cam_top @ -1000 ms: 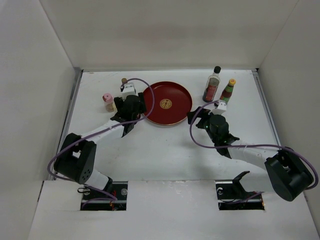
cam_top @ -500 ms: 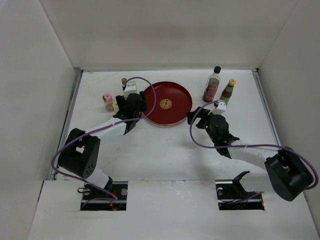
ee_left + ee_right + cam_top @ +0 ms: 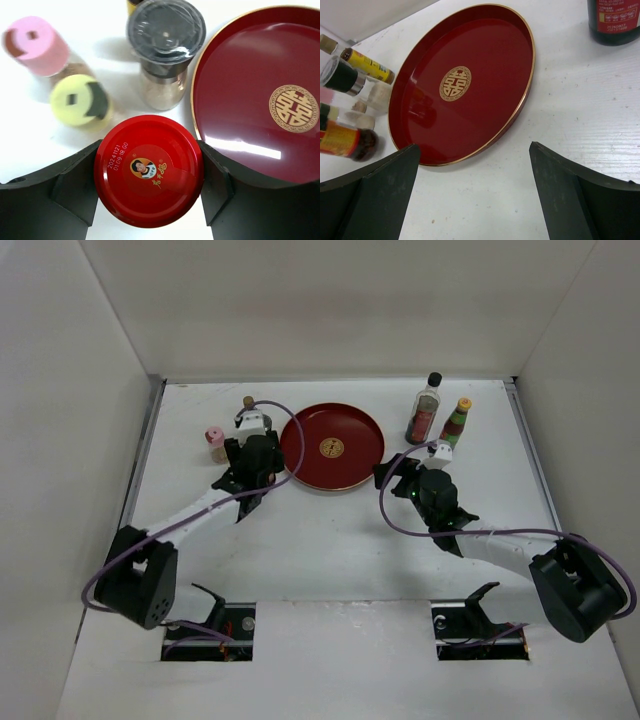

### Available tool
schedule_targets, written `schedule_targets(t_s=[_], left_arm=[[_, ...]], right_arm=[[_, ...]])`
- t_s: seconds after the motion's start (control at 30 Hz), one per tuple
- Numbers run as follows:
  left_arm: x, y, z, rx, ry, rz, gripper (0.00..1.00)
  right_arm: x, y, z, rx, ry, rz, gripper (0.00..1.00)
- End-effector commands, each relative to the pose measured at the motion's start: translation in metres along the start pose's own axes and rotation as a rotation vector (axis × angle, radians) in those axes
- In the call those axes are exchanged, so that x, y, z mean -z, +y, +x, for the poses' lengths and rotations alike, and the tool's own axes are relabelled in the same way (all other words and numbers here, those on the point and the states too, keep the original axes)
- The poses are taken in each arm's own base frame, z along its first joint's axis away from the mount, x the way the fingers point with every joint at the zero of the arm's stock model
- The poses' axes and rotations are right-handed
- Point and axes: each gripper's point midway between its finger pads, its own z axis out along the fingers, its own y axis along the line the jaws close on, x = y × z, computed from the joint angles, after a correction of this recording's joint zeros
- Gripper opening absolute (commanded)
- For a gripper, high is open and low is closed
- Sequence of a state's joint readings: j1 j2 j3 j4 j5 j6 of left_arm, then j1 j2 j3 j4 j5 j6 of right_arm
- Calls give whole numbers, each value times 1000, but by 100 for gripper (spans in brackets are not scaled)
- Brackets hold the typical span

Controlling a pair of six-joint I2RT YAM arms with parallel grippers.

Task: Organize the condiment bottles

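My left gripper carries the jar (image 3: 149,172) onto the plate's far half (image 3: 267,70) next and releases it, as that lies outward and to my gripper's right in the top view.
My left gripper (image 3: 149,170) is shut on a red-capped jar (image 3: 149,172), one finger on each side of its lid. It sits just left of the dark-red plate (image 3: 260,100). Close beyond it stand a grey-capped grinder (image 3: 165,35), a yellow-capped shaker (image 3: 80,102) and a pink-capped shaker (image 3: 37,45). In the top view my left gripper (image 3: 248,455) hides the jar. A tall black-capped glass bottle (image 3: 427,410) and a yellow-capped red bottle (image 3: 457,423) stand right of the plate. My right gripper (image 3: 388,472) is open and empty at the plate's right rim (image 3: 520,115).
A small brown-capped bottle (image 3: 247,402) stands behind the left group near the back wall. White walls close in the table on three sides. Purple cables loop over both arms.
My left arm has swung a little left, away from the plate, with the red-capped jar newly gripped. The right arm has not moved.
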State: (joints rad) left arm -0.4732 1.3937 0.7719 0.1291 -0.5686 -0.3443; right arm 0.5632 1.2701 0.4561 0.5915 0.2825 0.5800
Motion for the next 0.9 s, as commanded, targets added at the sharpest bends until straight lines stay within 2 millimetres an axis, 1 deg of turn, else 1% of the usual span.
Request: schedule_targets(t_s=[0.0, 0.07, 0.17, 0.23, 0.27, 0.33, 0.37, 0.43, 0.47, 0.57, 0.67, 0.73, 0.8, 0.87], left_arm=[[42, -6, -100, 165, -265, 58, 31], [56, -10, -115, 188, -300, 90, 31], [70, -32, -134, 199, -325, 150, 31], [68, -48, -144, 200, -331, 181, 31], [63, -58, -149, 204, -332, 198, 31], [47, -82, -157, 206, -331, 240, 31], [39, -90, -160, 205, -327, 250, 31], [16, -115, -166, 200, -312, 278, 31], [4, -125, -169, 198, -309, 287, 31], [-20, -150, -174, 194, -304, 301, 31], [-44, -169, -173, 185, -300, 295, 31], [-63, -178, -170, 182, -296, 284, 30], [-77, -181, -167, 182, -293, 275, 30], [-89, -185, -164, 178, -290, 269, 30]], right_arm=[[-1, 10, -14, -31, -47, -41, 97], [-1, 14, -14, -31, -45, -49, 97], [0, 13, -17, -33, -58, -45, 97], [-2, 12, -14, -36, -48, -45, 97], [-1, 13, -13, -37, -46, -50, 97], [0, 13, -17, -37, -61, -47, 98], [1, 13, -18, -39, -64, -45, 98], [-1, 11, -15, -40, -59, -44, 98], [-1, 12, -15, -40, -58, -45, 98], [0, 12, -18, -38, -70, -46, 98], [-2, 12, -13, -39, -52, -49, 99], [-3, 13, -13, -35, -50, -49, 99], [-3, 12, -15, -32, -58, -45, 99], [-4, 13, -11, -35, -45, -49, 99]])
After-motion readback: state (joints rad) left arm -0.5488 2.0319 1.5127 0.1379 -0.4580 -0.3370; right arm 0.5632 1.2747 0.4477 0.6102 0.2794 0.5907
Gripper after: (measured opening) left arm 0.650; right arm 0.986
